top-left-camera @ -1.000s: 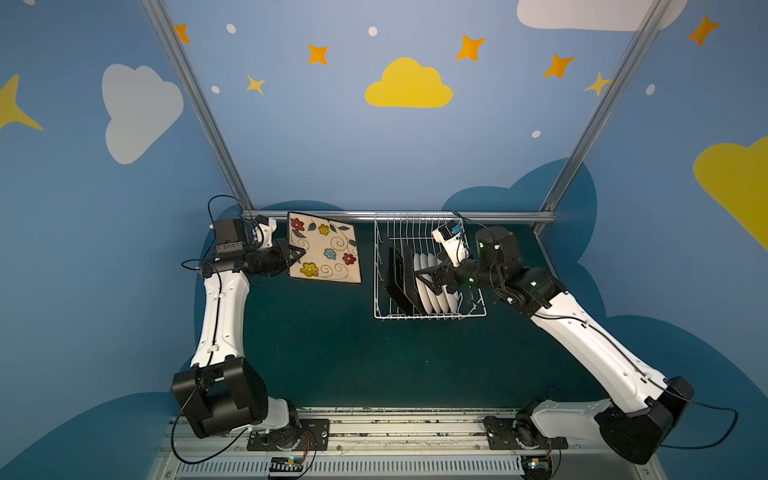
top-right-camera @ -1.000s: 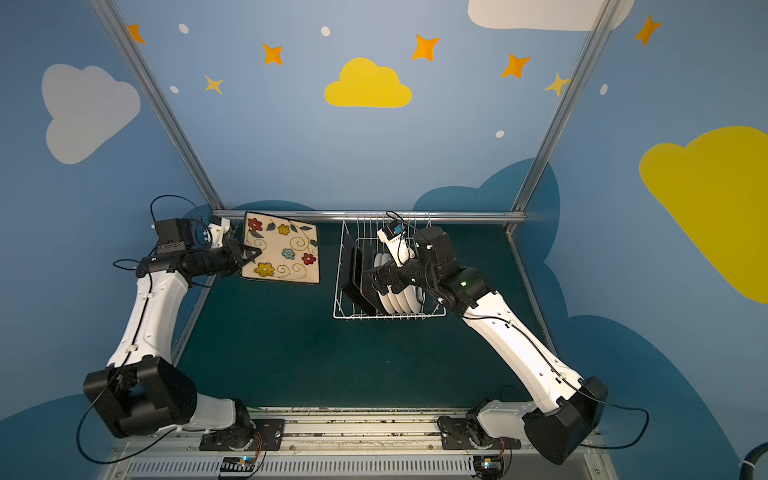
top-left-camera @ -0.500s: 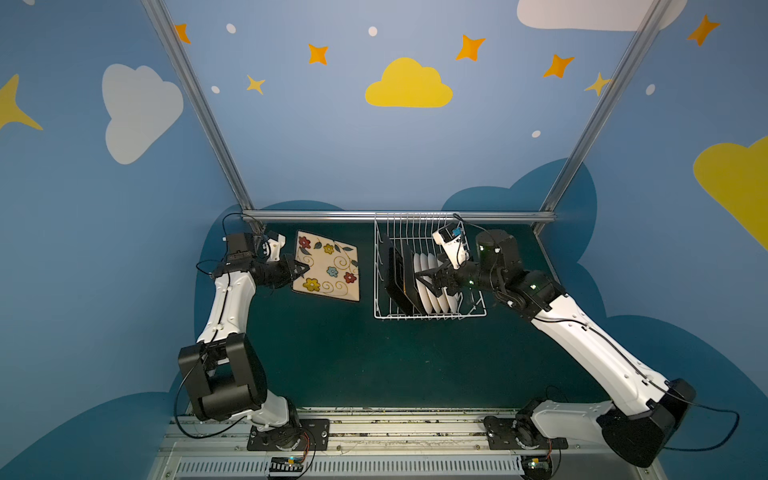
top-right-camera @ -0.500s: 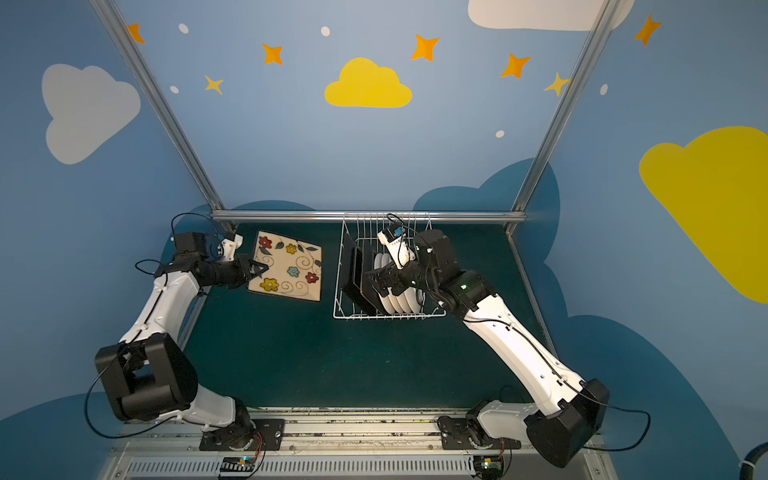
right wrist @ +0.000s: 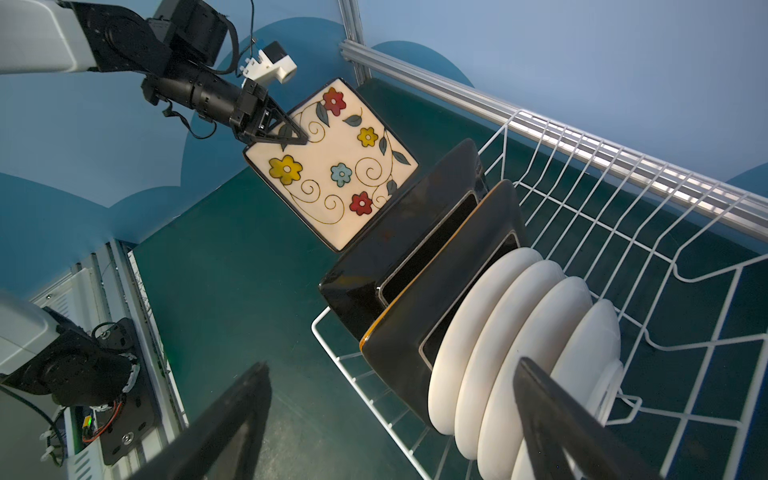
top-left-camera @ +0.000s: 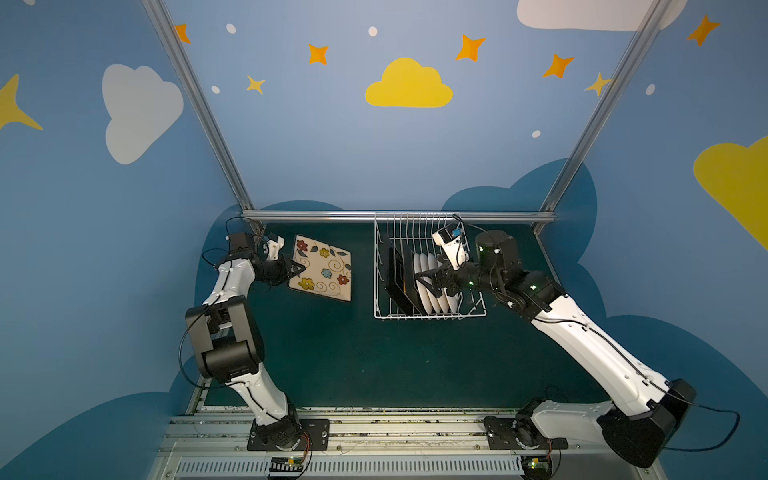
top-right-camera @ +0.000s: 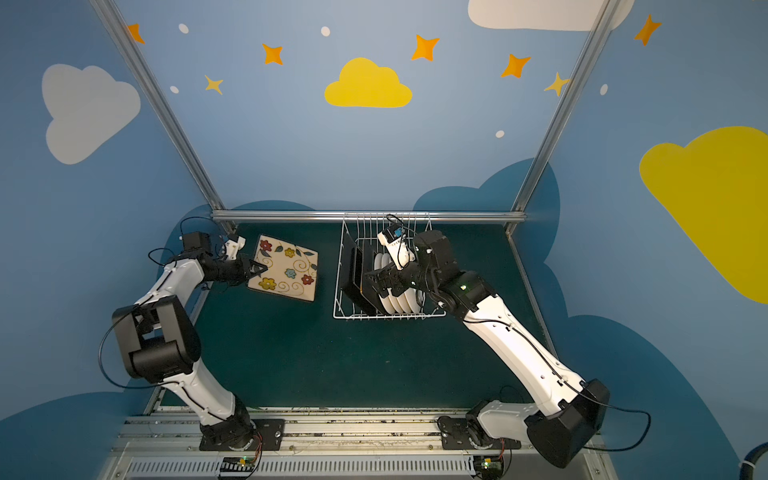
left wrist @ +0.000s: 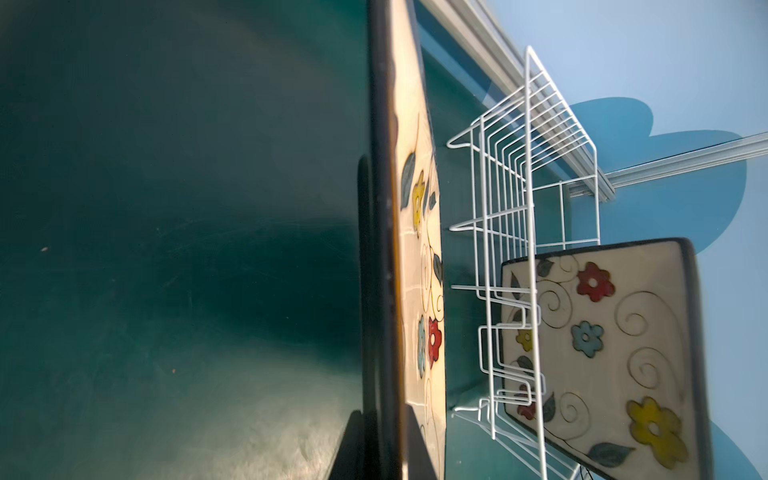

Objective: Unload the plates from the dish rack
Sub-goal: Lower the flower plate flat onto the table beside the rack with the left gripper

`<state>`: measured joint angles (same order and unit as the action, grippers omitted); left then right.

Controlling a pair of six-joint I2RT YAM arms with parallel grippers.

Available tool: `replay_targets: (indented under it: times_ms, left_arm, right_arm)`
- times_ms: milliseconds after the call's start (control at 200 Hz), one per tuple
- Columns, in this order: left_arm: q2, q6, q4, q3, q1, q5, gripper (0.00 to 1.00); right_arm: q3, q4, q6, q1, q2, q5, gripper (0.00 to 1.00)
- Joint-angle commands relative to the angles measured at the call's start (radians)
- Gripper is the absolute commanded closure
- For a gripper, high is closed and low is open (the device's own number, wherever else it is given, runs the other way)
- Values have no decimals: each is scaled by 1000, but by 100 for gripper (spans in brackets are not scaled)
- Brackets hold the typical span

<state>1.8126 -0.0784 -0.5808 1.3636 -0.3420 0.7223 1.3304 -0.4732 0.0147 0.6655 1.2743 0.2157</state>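
Observation:
I will next ease my left gripper down and slightly toward the dish rack [top-left-camera: 376, 266], releasing the tilted plate on the green mat below, as that spot is empty.
My left gripper [top-left-camera: 297, 269] [left wrist: 386, 457] is shut on the left edge of a cream flowered square plate [top-left-camera: 323, 272] [top-right-camera: 286, 272] [right wrist: 336, 166]. The plate hangs face up and tilted, low over the green mat left of the dish rack [top-left-camera: 376, 266] [top-right-camera: 335, 291] [right wrist: 623, 208]. In the rack stand two black-backed square plates [top-left-camera: 398, 274] [right wrist: 415, 249] and several round white plates [top-left-camera: 424, 262] [right wrist: 498, 332]. My right gripper [top-left-camera: 424, 283] [top-right-camera: 374, 284] [right wrist: 395, 415] is open above them, one finger outside the rack and one over the white plates.
A metal rail [top-left-camera: 399, 216] runs along the back wall just behind the rack. The left arm's base [right wrist: 83, 374] and the front rail [top-left-camera: 374, 428] lie at the near edge. Blue walls close in both sides.
The left arm has brought the flowered plate down and toward the front, from raised near the back rail to low over the mat. The right gripper has stayed over the rack.

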Motion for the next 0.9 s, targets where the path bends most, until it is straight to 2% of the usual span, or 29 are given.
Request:
replay_targets:
  times_ms: [0,170,416,746,896]
  left_arm:
    - [8,-9,116,37,-1,169,97]
    - [55,-7,157,37,-1,174,97]
    - [152,-6,134,108,-3,173,97]
    - [236,-28,142,122,-2,155,97]
    - [247,-38,139,126,-4,127,87]
  right_arm:
    - [26,-21,-2,6,-10,-22,9]
    - [49,-39,-16,8,5,-21,9]
    - [51,-36,-10,12,10,-10,9]
    - [43,-45,-17,20,-14,-30,9]
    - [43,-48,-17,22,-13,-32,9]
